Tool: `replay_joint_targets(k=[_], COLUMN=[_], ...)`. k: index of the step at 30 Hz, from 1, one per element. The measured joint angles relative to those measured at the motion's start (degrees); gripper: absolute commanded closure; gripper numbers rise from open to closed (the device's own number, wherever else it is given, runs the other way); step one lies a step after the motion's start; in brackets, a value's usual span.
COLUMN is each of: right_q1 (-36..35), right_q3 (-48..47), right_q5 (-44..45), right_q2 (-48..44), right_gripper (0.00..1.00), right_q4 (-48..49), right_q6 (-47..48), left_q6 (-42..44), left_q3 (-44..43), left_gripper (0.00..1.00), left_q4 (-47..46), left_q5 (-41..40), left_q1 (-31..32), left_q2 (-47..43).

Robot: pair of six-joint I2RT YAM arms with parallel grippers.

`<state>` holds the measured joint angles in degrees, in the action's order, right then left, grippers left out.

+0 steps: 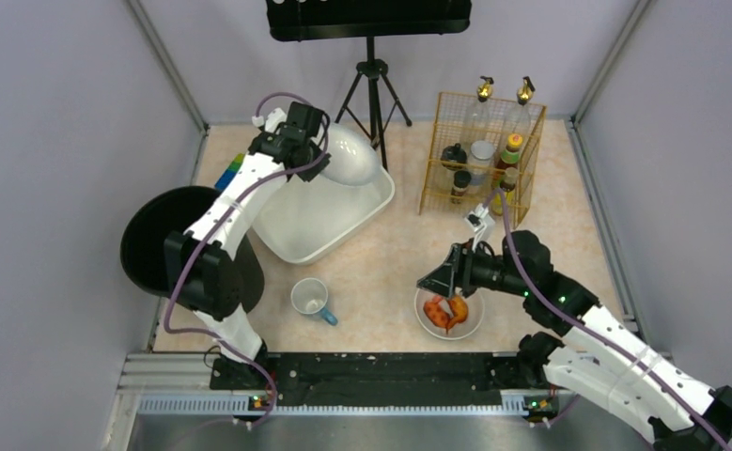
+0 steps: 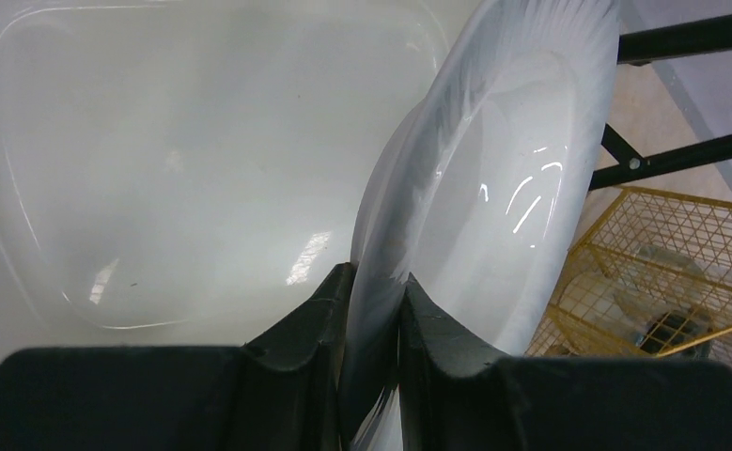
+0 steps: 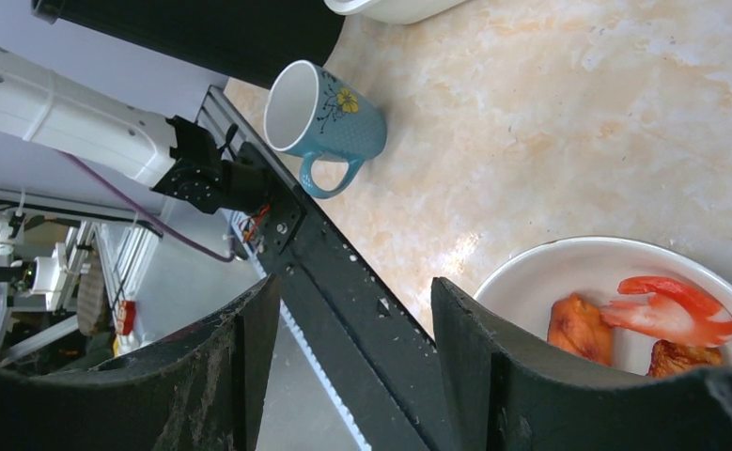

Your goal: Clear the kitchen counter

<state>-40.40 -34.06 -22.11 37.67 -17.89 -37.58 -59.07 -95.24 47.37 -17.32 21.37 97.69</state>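
My left gripper moves down into the tub's far end (image 1: 347, 196) (image 2: 343, 169) next and releases the plate's rim, since the white plate still hangs over the empty white tub.
The kitchen counter (image 1: 390, 254) is a pale marbled top. My left gripper (image 1: 317, 141) is shut on the rim of a white plate (image 1: 350, 155), held on edge over the white tub (image 1: 324, 211); in the left wrist view the plate (image 2: 493, 188) stands between my fingers (image 2: 310, 319) above the tub (image 2: 174, 160). My right gripper (image 1: 432, 282) is open and empty, just above the back edge of a white bowl (image 1: 432, 324) holding orange and red food (image 1: 446, 310). The bowl (image 3: 568, 277) and a blue mug (image 3: 329, 117) show in the right wrist view. The mug (image 1: 312, 301) lies on the counter.
A yellow wire rack (image 1: 479, 155) with bottles and jars stands at the back right. A black round bin (image 1: 160, 240) sits at the left edge. A black tripod (image 1: 373, 85) stands at the back. Coloured blocks (image 1: 230, 172) lie behind the left arm.
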Motion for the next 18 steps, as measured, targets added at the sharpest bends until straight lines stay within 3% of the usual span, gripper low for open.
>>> replay_joint_targets(k=[18], right_q1=[0.00], right_q3=[2.69], right_q5=[-0.48], right_q2=[-1.62], right_gripper=[0.40], right_q4=[-1.51], right_q6=[-0.07], left_q6=[-8.66], left_q3=[2.10], left_gripper=[1.00], left_q4=[-0.68], left_q5=[-3.74], left_q1=[-0.24], left_q2=[9.68])
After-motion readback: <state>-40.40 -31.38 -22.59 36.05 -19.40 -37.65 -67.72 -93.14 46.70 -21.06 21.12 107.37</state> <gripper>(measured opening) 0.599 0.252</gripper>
